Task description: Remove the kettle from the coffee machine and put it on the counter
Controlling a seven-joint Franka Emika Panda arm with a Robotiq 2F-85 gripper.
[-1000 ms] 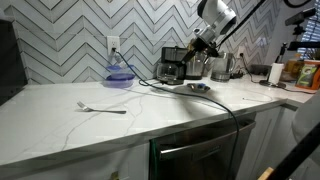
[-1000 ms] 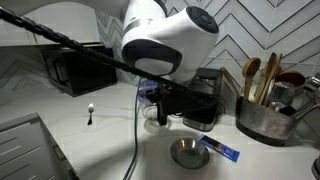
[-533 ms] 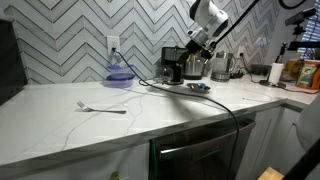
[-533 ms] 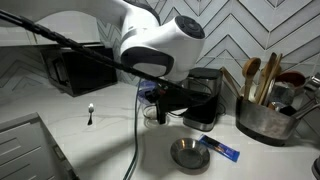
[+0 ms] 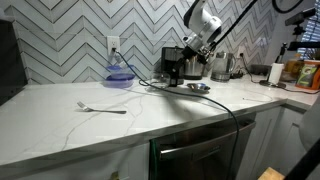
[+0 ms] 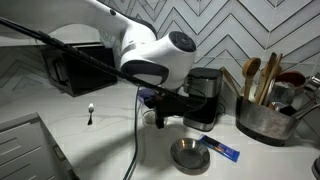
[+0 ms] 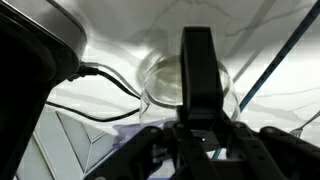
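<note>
The gripper will set the kettle down a little farther away from the coffee machine, then open and let go of the dark handle.
The coffee machine [image 5: 171, 64] [image 6: 207, 92], black with a silver band, stands at the tiled wall on the white marble counter [image 5: 90, 125] [image 6: 110, 150]. My gripper [image 5: 190, 54] [image 6: 172, 101] [image 7: 196, 70] hangs just in front of it. It is shut on the dark handle of the coffee pot [image 5: 191, 70] [image 6: 157, 114]. In the wrist view the coffee pot's rounded glass body [image 7: 160, 82] shows past the fingers, with the counter beyond. The coffee pot is out of the machine and low over the counter. Whether it touches the counter I cannot tell.
A black cable [image 5: 215, 100] trails over the counter. A fork [image 5: 102, 107] lies towards the front. A steel bowl [image 6: 186, 153] and a blue packet [image 6: 220, 150] lie near the machine. Utensil pot [image 6: 262, 112], glass jug [image 5: 222, 66], blue bowl [image 5: 120, 76] and a large black appliance [image 5: 8, 60] stand around.
The arm has swung left and down, away from the coffee machine, carrying the coffee pot with it. The gripper has stayed shut.
</note>
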